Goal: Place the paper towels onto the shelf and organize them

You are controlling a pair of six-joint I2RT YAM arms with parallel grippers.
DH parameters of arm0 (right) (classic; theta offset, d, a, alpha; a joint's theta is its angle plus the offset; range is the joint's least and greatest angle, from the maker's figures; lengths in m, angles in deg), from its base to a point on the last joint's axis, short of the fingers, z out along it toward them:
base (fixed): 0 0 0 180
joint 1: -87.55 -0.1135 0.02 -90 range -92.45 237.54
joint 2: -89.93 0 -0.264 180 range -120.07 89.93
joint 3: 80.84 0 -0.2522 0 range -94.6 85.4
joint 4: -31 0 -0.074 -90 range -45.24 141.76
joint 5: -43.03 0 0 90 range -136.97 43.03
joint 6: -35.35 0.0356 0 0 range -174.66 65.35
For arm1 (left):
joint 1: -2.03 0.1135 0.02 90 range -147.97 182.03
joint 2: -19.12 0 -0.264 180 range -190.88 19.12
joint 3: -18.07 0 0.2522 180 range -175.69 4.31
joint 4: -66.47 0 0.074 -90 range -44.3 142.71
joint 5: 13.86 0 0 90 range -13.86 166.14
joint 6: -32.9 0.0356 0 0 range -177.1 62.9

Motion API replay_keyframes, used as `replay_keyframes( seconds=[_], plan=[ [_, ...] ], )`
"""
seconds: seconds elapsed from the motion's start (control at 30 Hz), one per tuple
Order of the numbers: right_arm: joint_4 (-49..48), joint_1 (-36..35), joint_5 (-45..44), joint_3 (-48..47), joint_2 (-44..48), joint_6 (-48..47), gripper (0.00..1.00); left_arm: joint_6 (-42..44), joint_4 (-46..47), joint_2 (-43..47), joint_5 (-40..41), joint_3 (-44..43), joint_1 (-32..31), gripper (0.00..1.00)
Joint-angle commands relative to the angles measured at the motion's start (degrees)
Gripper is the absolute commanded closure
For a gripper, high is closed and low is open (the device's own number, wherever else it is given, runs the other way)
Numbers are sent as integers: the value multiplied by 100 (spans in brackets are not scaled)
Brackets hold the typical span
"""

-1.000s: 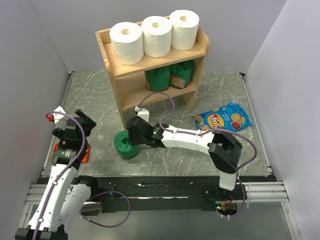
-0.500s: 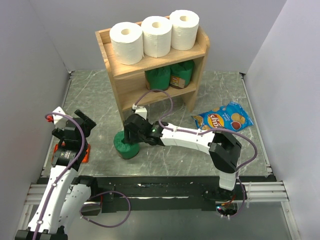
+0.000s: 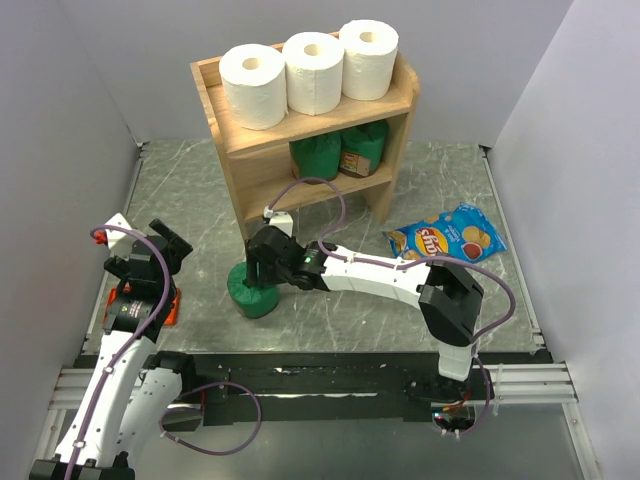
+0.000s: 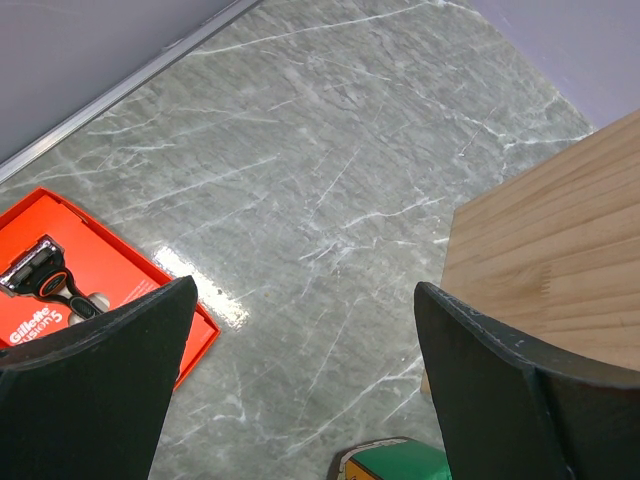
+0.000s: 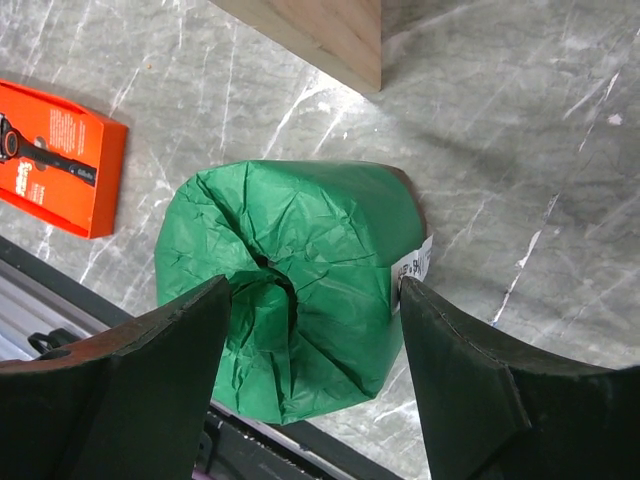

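The robot's open fingers are already lined up over the green wrapped package, one near its center hole and one by its labelled edge, so the right gripper will next move down onto the package's labelled side, with one finger going into the package's center hole.
Three white paper towels (image 3: 252, 85), (image 3: 314, 72), (image 3: 368, 58) stand upright in a row on the top tier of the wooden shelf (image 3: 250, 195). My right gripper (image 3: 256, 280) is open and hangs just above a green wrapped package (image 3: 250, 298) lying on the table by the shelf's front left leg. In the right wrist view the gripper (image 5: 315, 330) has its fingers spread over the green package (image 5: 290, 270). My left gripper (image 3: 160, 250) is open and empty at the left. In the left wrist view the gripper (image 4: 305, 400) faces bare table beside the shelf's side (image 4: 560, 260).
Two green packages (image 3: 318, 157), (image 3: 362, 148) sit on the shelf's lower tier. An orange razor box (image 3: 172, 306) lies under the left arm and also shows in the wrist views (image 4: 60, 280), (image 5: 60, 150). A blue chip bag (image 3: 445, 236) lies to the right of the shelf.
My right gripper has risen a little and opened wider, over the green package. The left arm has barely moved. The rolls have not moved.
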Motion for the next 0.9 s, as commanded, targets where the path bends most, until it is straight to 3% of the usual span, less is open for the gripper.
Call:
replay_keyframes(
  seconds=[0.0, 0.33, 0.87],
  plan=[
    [36, 22, -167, -185, -48, -76, 25, -33, 107, 28, 107, -30, -23, 4],
    [344, 23, -185, -554, -549, -208, 25, -6, 160, 63, 37, 5, -14, 4],
    [300, 14, -211, -607, -550, -349, 58, -6, 151, 54, 63, -4, -14, 4]
  ],
)
